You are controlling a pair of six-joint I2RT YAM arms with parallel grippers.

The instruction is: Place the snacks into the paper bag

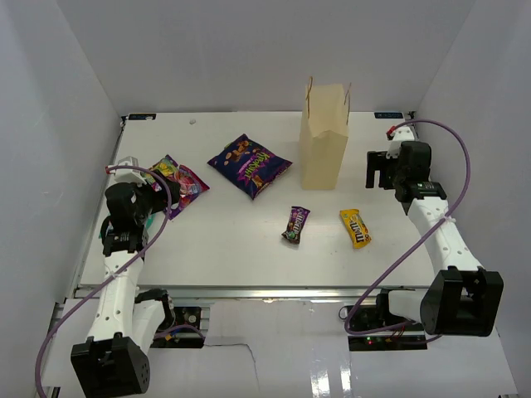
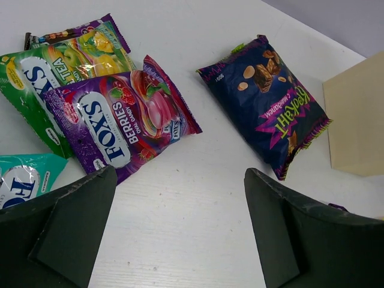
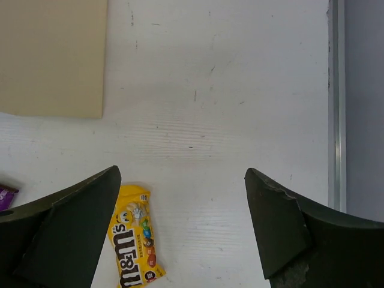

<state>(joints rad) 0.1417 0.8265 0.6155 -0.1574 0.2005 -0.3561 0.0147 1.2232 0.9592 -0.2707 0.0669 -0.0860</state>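
The small yellow packet is the nearest one, so my right gripper will move back, to the left in the top view and down onto the small yellow packet's middle (image 1: 355,228) (image 3: 135,241).
The tan paper bag (image 1: 323,137) stands upright at the back centre; its side shows in the left wrist view (image 2: 359,120) and right wrist view (image 3: 53,57). The large dark purple packet (image 1: 249,165) (image 2: 269,102) lies left of it. The pink multicolour candy bag (image 1: 184,184) (image 2: 123,117) lies at the left on a green one (image 2: 36,78), with the teal-white packet (image 2: 21,183) beside them. The small dark brown packet (image 1: 295,224) and small yellow packet (image 1: 355,228) (image 3: 135,246) lie in front. My left gripper (image 1: 149,203) (image 2: 180,234) is open above bare table near the candy bags. My right gripper (image 1: 380,172) (image 3: 183,234) is open, right of the bag.
White walls enclose the table (image 1: 249,257) on the left, back and right. A metal edge strip (image 3: 335,102) runs along the table's right side. Purple cables loop from both arms.
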